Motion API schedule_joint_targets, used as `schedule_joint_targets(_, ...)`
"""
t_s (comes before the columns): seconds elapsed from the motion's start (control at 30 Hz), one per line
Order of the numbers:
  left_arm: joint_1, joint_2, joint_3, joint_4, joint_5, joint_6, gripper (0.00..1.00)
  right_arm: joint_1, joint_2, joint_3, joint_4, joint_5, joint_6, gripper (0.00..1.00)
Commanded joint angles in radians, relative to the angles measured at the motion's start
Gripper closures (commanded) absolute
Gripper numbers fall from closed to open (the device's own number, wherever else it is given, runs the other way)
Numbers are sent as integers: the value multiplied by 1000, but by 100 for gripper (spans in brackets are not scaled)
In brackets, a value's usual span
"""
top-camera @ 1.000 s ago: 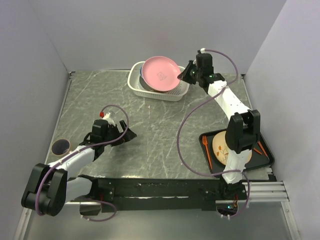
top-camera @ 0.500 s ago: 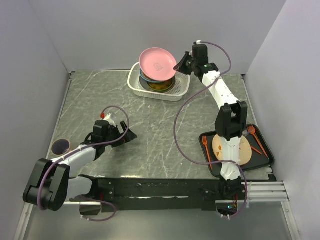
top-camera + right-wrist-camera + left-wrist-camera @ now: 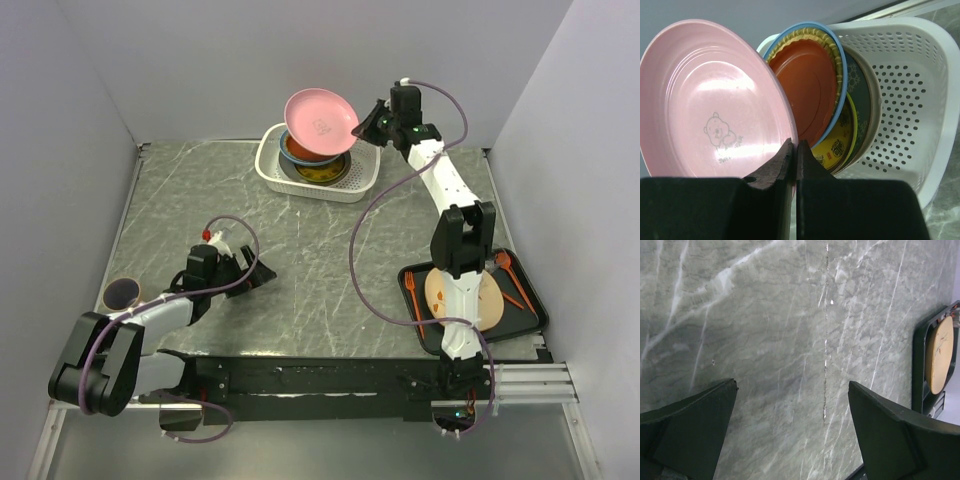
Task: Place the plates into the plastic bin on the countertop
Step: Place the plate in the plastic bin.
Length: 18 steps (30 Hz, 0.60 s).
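The pink plate (image 3: 320, 122) is still hanging above the plates leaning in the bin, so my right gripper will next move down toward the red plate and let go of the pink plate's rim there.
My right gripper (image 3: 362, 128) (image 3: 795, 147) is shut on the rim of a pink plate (image 3: 320, 122) (image 3: 715, 100) printed with a small bear. The plate is tilted, raised above the white plastic bin (image 3: 275, 172) (image 3: 910, 100) at the back of the countertop (image 3: 300, 230). Inside the bin lean several plates, a red one (image 3: 308, 152) (image 3: 805, 95) in front, then blue-rimmed, yellow and dark ones. My left gripper (image 3: 262, 272) (image 3: 792, 385) stands open low over bare countertop (image 3: 790, 315), with nothing between its fingers.
A flat black tray (image 3: 528, 292) (image 3: 918, 365) at the near right holds a cream plate (image 3: 488, 305) (image 3: 940, 355) and orange cutlery (image 3: 412, 292). A small dark round cup (image 3: 122, 292) stands at the near left. Grey walls close in the back and sides.
My right gripper has moved the pink plate over the bin toward the back wall, its face still turned up, uncovering the stacked plates below. The left arm has barely moved.
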<state>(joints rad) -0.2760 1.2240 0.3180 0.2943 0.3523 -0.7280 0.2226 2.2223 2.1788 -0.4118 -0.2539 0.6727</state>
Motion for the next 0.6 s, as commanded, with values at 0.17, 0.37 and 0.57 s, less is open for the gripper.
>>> schedule_joint_targets(0.17, 3, -15, -19, 40, 39, -24, 1, -2, 69, 85, 88, -15, 74, 100)
schedule_joint_targets(0.37, 3, -32, -33, 42, 50, -31, 1, 1, 157, 168, 80, -33, 93, 99)
schedule_joint_targets(0.57, 3, -47, -42, 36, 57, -28, 1, 11, 178, 147, 93, -19, 93, 96)
